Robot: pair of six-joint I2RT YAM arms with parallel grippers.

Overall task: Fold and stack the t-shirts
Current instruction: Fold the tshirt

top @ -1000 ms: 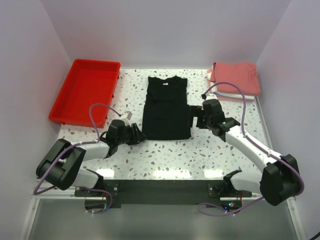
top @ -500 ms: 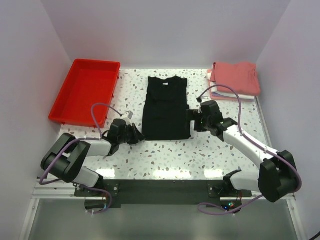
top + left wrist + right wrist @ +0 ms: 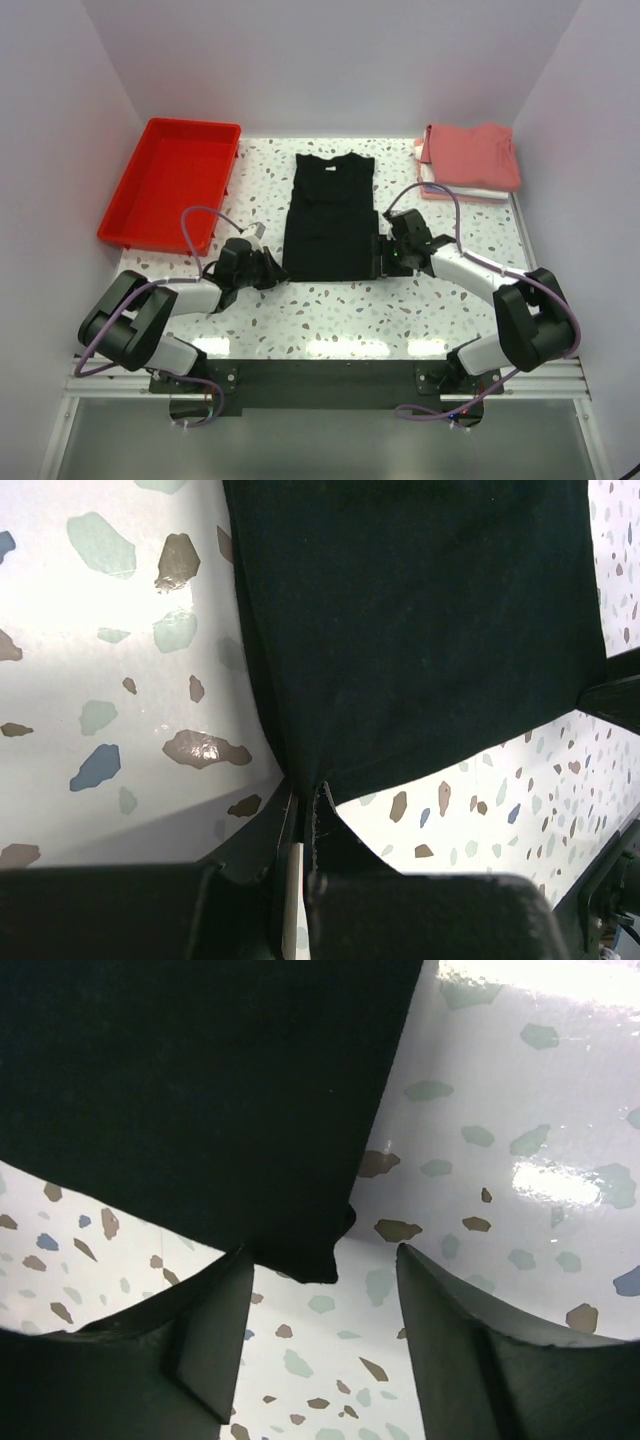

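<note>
My left gripper will next lift the shirt's held corner outward to the shirt's far tray-side corner (image 3: 306, 167). It will release the held corner from well above there and let it drop, and this will fold the long folded shirt in half.
A black t-shirt (image 3: 328, 215), folded into a long strip, lies flat in the middle of the table. My left gripper (image 3: 276, 270) is shut on its near left corner; in the left wrist view (image 3: 305, 800) the cloth (image 3: 410, 620) runs into the closed jaws. My right gripper (image 3: 378, 258) is open at the near right corner; in the right wrist view (image 3: 325, 1290) the corner of the shirt (image 3: 200, 1090) hangs between the spread fingers (image 3: 215, 1330), not pinched. A stack of folded shirts, salmon-red on top (image 3: 470, 155) with white and pale pink below, lies at the back right.
A red plastic tray (image 3: 170, 195) stands at the back left. The walls close the table in on the left, the back and the right.
My right gripper has moved down and left along the shirt's right edge to its near right corner. The left gripper has stayed at the near left corner.
</note>
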